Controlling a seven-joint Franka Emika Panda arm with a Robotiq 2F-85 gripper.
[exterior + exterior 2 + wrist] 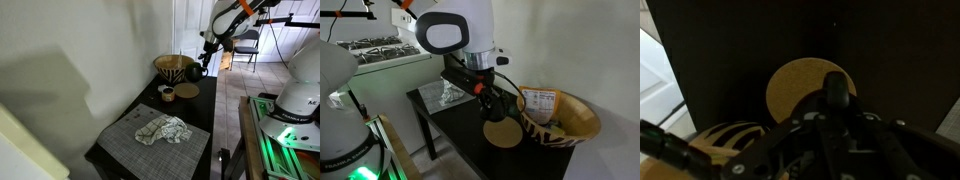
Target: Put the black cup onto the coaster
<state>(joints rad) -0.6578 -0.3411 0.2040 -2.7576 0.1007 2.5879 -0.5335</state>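
I need to turn my gripper next, move over the coaster and lower the black cup onto it, because the cup is still hanging in the air off the coaster's middle [187, 90] [810, 101].
My gripper [203, 62] hangs over the far end of the dark table and is shut on the black cup [197, 72]. It holds the cup in the air, beside the striped wooden bowl and just above the coaster [187, 91]. In an exterior view the cup [506, 104] hangs above and a little behind the round tan coaster [502, 133]. In the wrist view the coaster [798, 84] lies on the table, partly hidden by a dark rounded part of the cup [836, 95] in my gripper [836, 125].
The striped wooden bowl [175, 68] [563, 117] stands close behind the coaster. A small brownish cup [167, 93] sits beside the coaster. A grey woven placemat [128, 148] with a crumpled cloth [163, 130] covers the near table end. My own base [297, 100] stands beside the table.
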